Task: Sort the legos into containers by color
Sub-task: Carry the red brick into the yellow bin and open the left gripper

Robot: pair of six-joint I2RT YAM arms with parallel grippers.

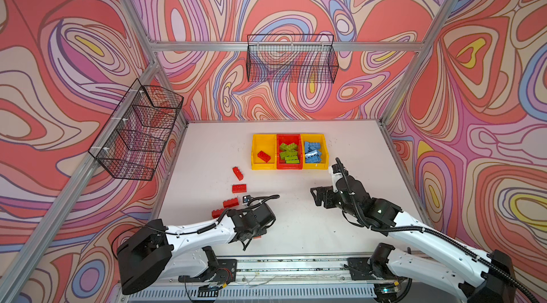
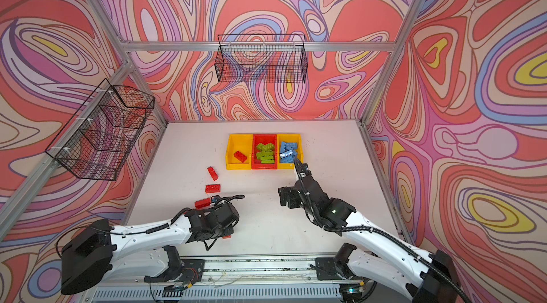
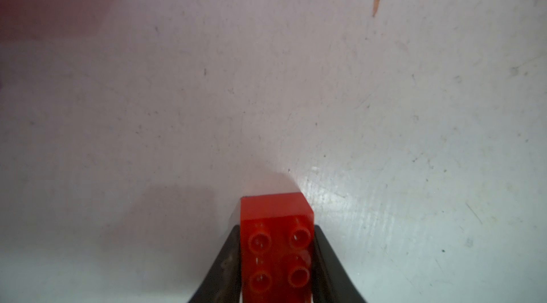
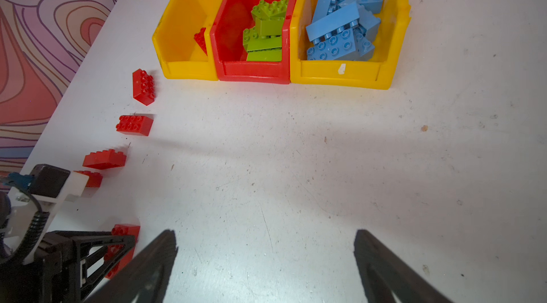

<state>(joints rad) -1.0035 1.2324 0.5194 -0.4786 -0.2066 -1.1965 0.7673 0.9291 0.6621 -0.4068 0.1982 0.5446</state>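
Observation:
The bin for red, the yellow one holding one red lego, is outward of my left gripper, which next must rise, move outward and release over it.
My left gripper (image 3: 276,227) is shut on a red lego (image 3: 276,254), a black finger pressed to each long side, low at the table's front left. In both top views the wrist hides the grip; only a red sliver (image 1: 257,237) shows. Several red legos (image 1: 239,188) lie loose in a line toward the containers. The left yellow bin (image 1: 257,138) holds one red lego (image 1: 263,156), the red bin (image 1: 288,136) green legos (image 1: 288,152), and the right yellow bin (image 1: 325,150) blue legos (image 1: 312,152). My right gripper (image 4: 265,233) is open over bare table in front of the bins.
Two black wire baskets hang on the walls, one at the back (image 1: 291,59) and one on the left (image 1: 139,133). Aluminium frame posts line the table's edges. The rail carrying both arm bases (image 1: 296,269) runs along the front.

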